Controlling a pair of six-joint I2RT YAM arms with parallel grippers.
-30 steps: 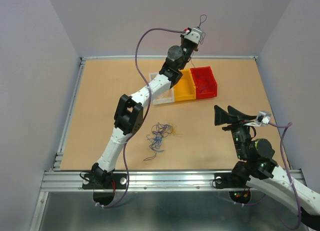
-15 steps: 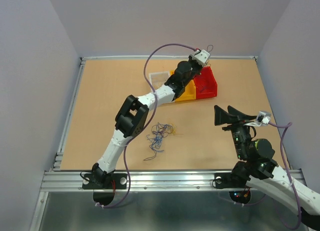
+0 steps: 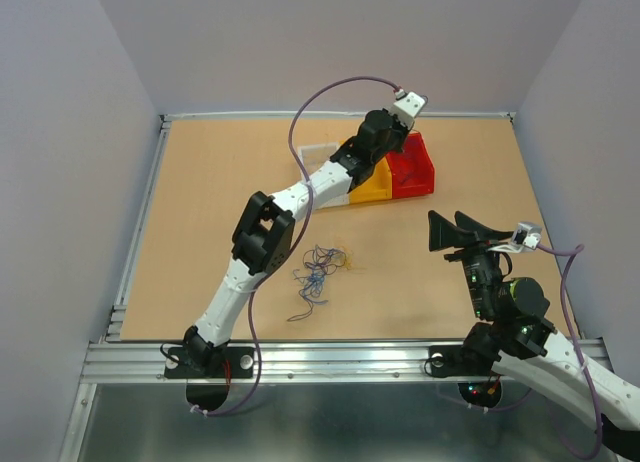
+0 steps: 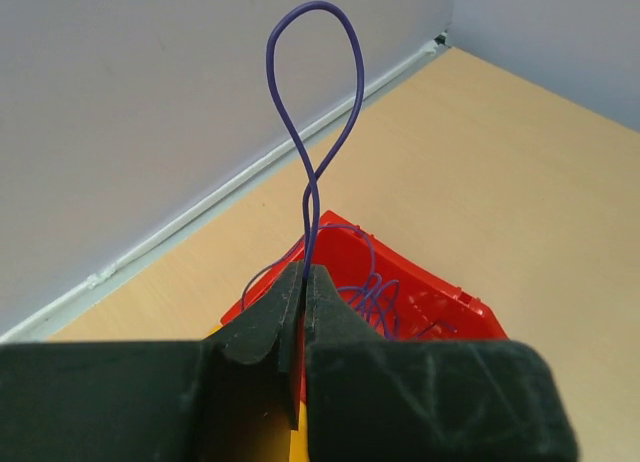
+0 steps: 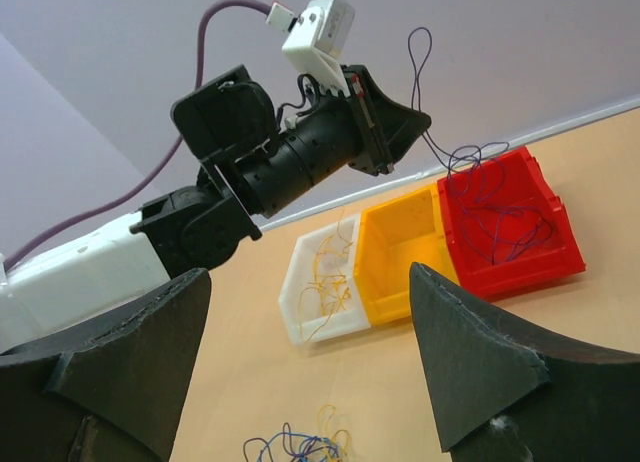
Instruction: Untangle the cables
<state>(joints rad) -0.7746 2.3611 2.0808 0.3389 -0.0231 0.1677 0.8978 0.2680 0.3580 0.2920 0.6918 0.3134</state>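
Note:
The left gripper lowers toward the bin's inside next and releases the loop there. The cable's loose end already trails into the red bin [image 3: 412,169] among purple wires.
My left gripper [image 3: 404,123] is shut on a thin purple cable [image 4: 308,217], which loops up from the closed jaws. The gripper hangs over the red bin [image 3: 412,169]. In the right wrist view the gripper [image 5: 424,118] holds the cable's loop [image 5: 419,54] upward while its tail trails down into the red bin [image 5: 512,232], where more purple wires lie. A tangle of blue, purple and yellow cables [image 3: 320,268] lies mid-table and also shows in the right wrist view [image 5: 300,447]. My right gripper [image 3: 455,230] is open and empty, off to the right of the tangle.
A yellow bin [image 5: 400,250] and a white bin [image 5: 322,290] holding yellow wires stand in a row left of the red bin. My left arm [image 3: 262,232] stretches over the table across the white bin. Walls enclose the table at back and sides.
My left gripper has come down and to the right from high near the back wall, carrying the purple cable to just over the red bin. The right arm has not moved.

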